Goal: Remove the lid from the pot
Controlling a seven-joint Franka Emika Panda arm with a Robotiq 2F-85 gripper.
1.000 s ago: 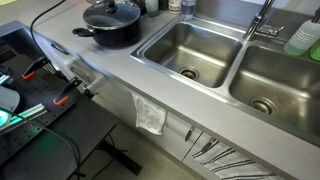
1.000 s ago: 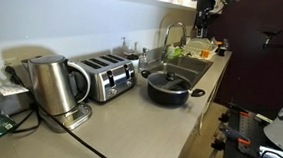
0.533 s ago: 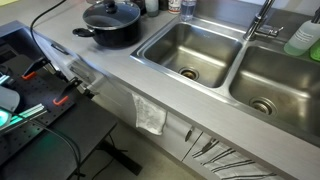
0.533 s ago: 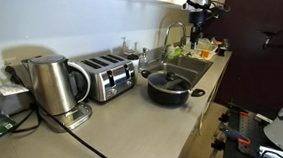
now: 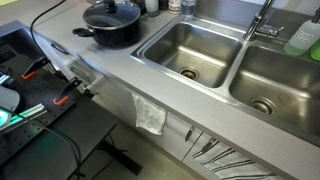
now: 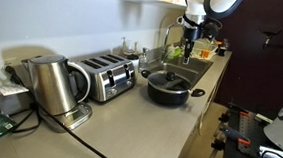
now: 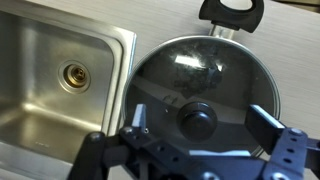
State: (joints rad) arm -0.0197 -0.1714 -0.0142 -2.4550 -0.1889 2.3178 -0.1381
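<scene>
The black knob (image 6: 169, 77) (image 7: 197, 122) stands below my open gripper, lined up between its fingers in the wrist view, so I should bring them down around it and close.
The black pot (image 5: 112, 32) stands on the grey counter beside the sink, with its glass lid (image 5: 111, 14) and black knob on top. It also shows in an exterior view (image 6: 168, 88). In the wrist view the lid (image 7: 210, 75) fills the middle, its knob (image 7: 198, 120) sits between my fingers, and one pot handle (image 7: 232, 12) is at the top. My gripper (image 7: 200, 125) is open and empty, straight above the knob. In an exterior view the gripper (image 6: 187, 52) hangs well above the pot, not touching it.
Two steel sink basins (image 5: 190, 50) (image 5: 275, 80) with a faucet (image 5: 262, 20) lie next to the pot; one basin shows in the wrist view (image 7: 60, 70). A toaster (image 6: 106, 79) and a kettle (image 6: 51, 83) stand further along the counter. A towel (image 5: 150, 115) hangs at the counter's front.
The arm has come down and across from the top of an exterior view to above the pot. The pot and lid have not moved.
</scene>
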